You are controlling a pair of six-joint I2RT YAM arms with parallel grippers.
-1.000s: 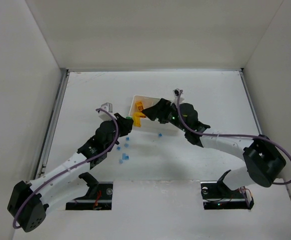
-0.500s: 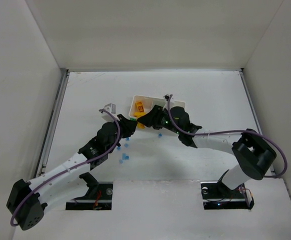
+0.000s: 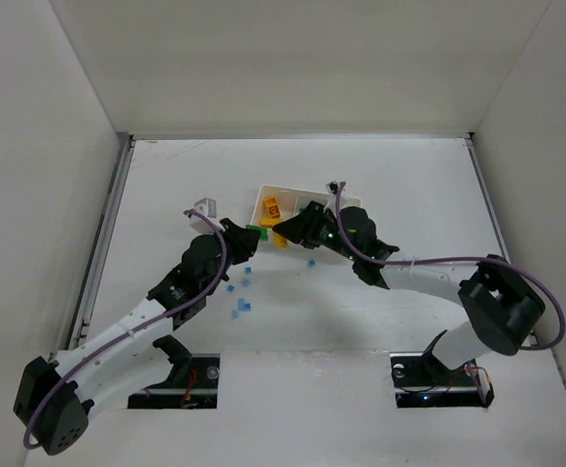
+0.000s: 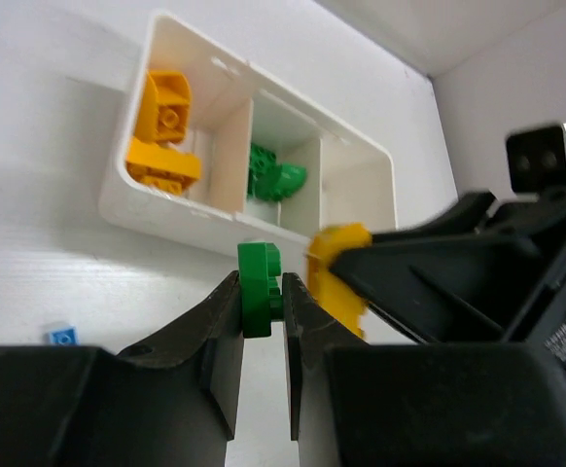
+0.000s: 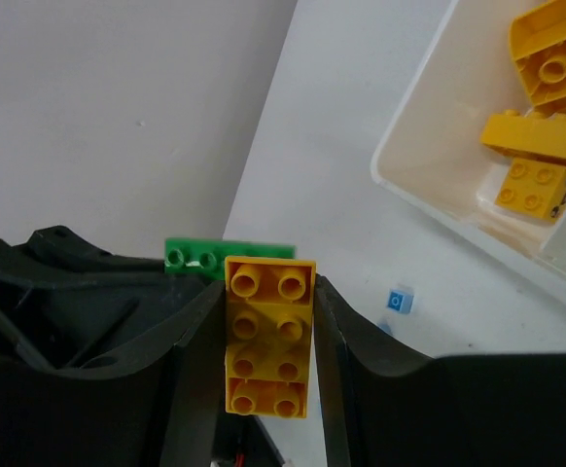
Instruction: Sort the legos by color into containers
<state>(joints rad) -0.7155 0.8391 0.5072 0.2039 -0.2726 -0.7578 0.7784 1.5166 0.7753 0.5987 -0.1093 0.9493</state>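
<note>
My left gripper moves outward and to the right in the top view next, over the tray's middle section (image 3: 307,202) (image 4: 281,167), because green bricks already lie there.
My left gripper (image 4: 262,309) is shut on a green brick (image 4: 260,287), held on edge just in front of the white three-compartment tray (image 4: 166,216). My right gripper (image 5: 268,292) is shut on a yellow two-by-four brick (image 5: 268,336), studs toward its camera, right beside the green brick (image 5: 229,256). Seen from above, the two grippers (image 3: 251,234) (image 3: 287,232) meet tip to tip at the tray's (image 3: 345,205) near left corner. Yellow bricks (image 4: 161,136) lie in the left compartment and green ones (image 4: 275,175) in the middle. Small light-blue bricks (image 3: 244,305) are scattered on the table.
A single blue brick (image 3: 311,262) lies under the right arm, others (image 3: 246,282) under the left wrist. The tray's right compartment (image 4: 356,190) shows only its white floor. White walls enclose the table on three sides.
The right gripper's jaws have closed on the yellow brick and shifted slightly beside the tray. The left gripper has kept hold of the green brick and barely moved.
</note>
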